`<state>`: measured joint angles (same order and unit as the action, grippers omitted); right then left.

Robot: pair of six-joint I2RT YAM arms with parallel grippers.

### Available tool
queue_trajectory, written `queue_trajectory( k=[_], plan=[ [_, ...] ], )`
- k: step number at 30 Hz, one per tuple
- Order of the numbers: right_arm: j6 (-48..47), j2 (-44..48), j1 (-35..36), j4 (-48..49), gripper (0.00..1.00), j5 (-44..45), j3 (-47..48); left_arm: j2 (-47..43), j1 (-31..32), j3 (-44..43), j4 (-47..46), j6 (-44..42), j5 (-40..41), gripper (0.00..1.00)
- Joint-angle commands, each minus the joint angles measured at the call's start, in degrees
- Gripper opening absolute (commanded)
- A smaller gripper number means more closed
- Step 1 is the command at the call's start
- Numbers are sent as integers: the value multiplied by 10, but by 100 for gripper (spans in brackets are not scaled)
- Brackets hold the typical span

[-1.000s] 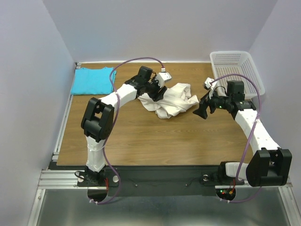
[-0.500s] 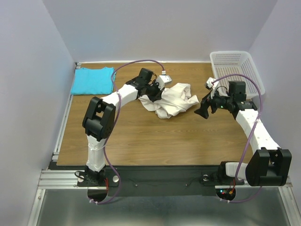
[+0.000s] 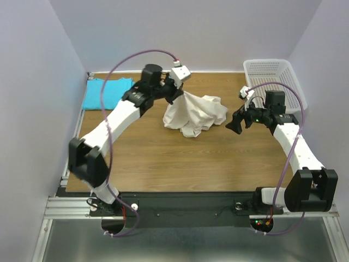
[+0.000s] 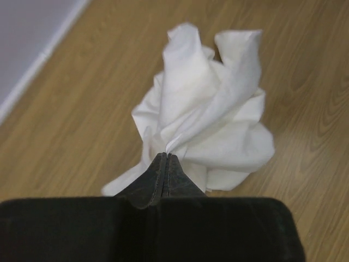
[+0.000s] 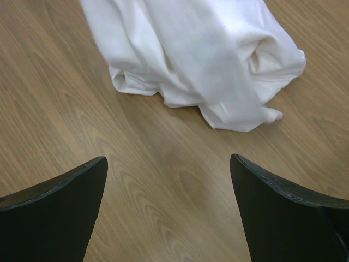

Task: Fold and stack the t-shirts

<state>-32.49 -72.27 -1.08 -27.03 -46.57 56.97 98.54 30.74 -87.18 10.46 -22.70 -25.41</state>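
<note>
My right gripper moves down, outward and across onto the white t-shirt's far corner (image 3: 215, 100) (image 5: 294, 61) next. This is because that corner lies below it and to its left in the top view.
The cream-white t-shirt (image 3: 195, 113) is a crumpled heap in the middle of the table, pulled up into a peak at its left. My left gripper (image 3: 178, 94) is shut on that peak; in the left wrist view the white t-shirt (image 4: 210, 120) hangs from the gripper (image 4: 167, 155), a fold pinched between the closed jaws. The turquoise t-shirt (image 3: 106, 93) lies folded flat at the far left corner. My right gripper (image 3: 234, 125) hovers open just right of the heap; the white t-shirt (image 5: 202, 60) lies ahead of the gripper (image 5: 169, 169), only bare wood between its fingers.
A white mesh basket (image 3: 275, 82) stands at the far right corner, behind my right arm. Walls close in the table at the back and on both sides. Bare wooden tabletop (image 3: 180, 158) stretches between the heap and the arm bases.
My left gripper closed on the white t-shirt's left edge and rose toward the back left, drawing the cloth up into a peak. The right gripper stayed put, open.
</note>
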Motion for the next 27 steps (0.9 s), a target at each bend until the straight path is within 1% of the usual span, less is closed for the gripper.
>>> queue_trajectory(
  k=[1,8,13,15,16,19,24,27],
  plan=[
    [29,-16,-3,10,99,2,46,-148,3,24,-64,30,-3,0],
    [37,-36,-2,6,99,-25,94,-241,2,46,-70,59,21,0],
    [66,-90,6,5,99,-53,137,-290,2,49,-61,82,40,0],
    [71,-107,10,6,98,-48,152,-302,3,53,-58,92,37,0],
    [74,-124,36,6,98,-34,158,-315,2,59,-56,94,38,0],
    [80,-158,57,7,97,-20,189,-331,2,71,-50,96,39,0],
    [104,-265,80,9,94,-9,257,-378,2,107,-40,102,55,0],
    [134,-337,104,14,93,33,319,-408,2,133,-31,117,62,0]
  ],
)
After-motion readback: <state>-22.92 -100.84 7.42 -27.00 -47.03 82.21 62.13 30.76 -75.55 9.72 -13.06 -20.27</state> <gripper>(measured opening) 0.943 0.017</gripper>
